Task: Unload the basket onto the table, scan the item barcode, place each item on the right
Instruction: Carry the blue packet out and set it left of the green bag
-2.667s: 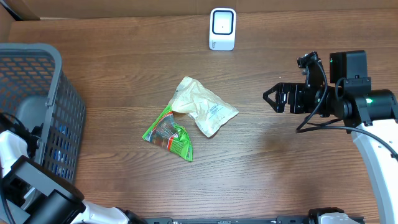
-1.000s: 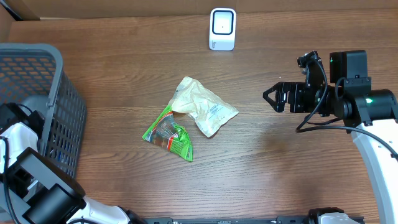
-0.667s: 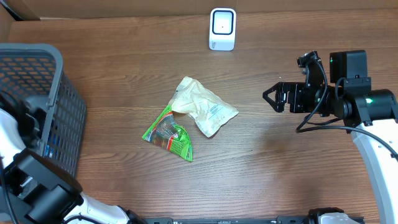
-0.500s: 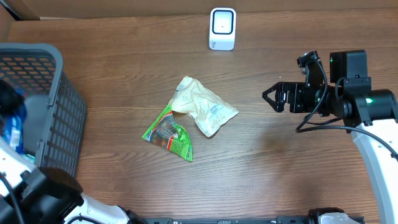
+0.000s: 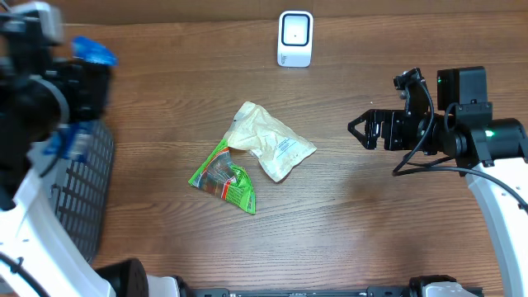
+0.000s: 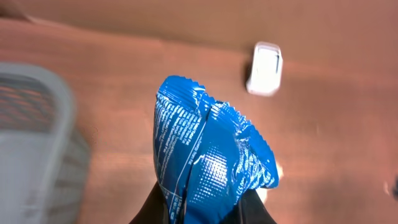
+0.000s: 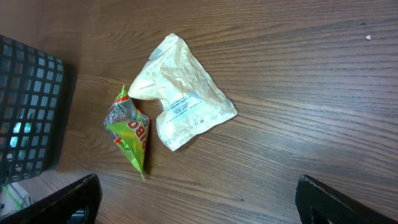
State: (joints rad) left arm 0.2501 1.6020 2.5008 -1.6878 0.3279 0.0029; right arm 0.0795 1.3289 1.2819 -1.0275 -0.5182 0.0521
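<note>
The blue packet should go down next onto bare wood (image 5: 153, 175) (image 6: 126, 182) between the basket and the green packet, and my left gripper should lower it to let it go there.
My left gripper (image 5: 86, 68) is shut on a crinkled blue packet (image 5: 93, 50), held high over the table's far left corner; the arm looks blurred. From the left wrist the blue packet (image 6: 208, 155) fills the middle, pinched between the dark fingers (image 6: 157, 208) at the bottom edge. The white scanner (image 5: 295, 38) stands at the back centre, and the scanner (image 6: 265, 68) lies beyond and to the right of the packet. No barcode is readable. My right gripper (image 5: 369, 132) hangs open at the right, nothing between its fingers (image 7: 68, 199).
A cream packet (image 5: 272, 142) and a green packet (image 5: 224, 175) lie together mid-table, also seen from the right wrist as cream packet (image 7: 180, 93) and green packet (image 7: 129, 130). The grey mesh basket (image 5: 82, 194) stands at the left edge, below my left arm.
My left arm has risen out of the basket with the blue packet and swung toward the far left of the table. The right arm and the table packets have not moved.
</note>
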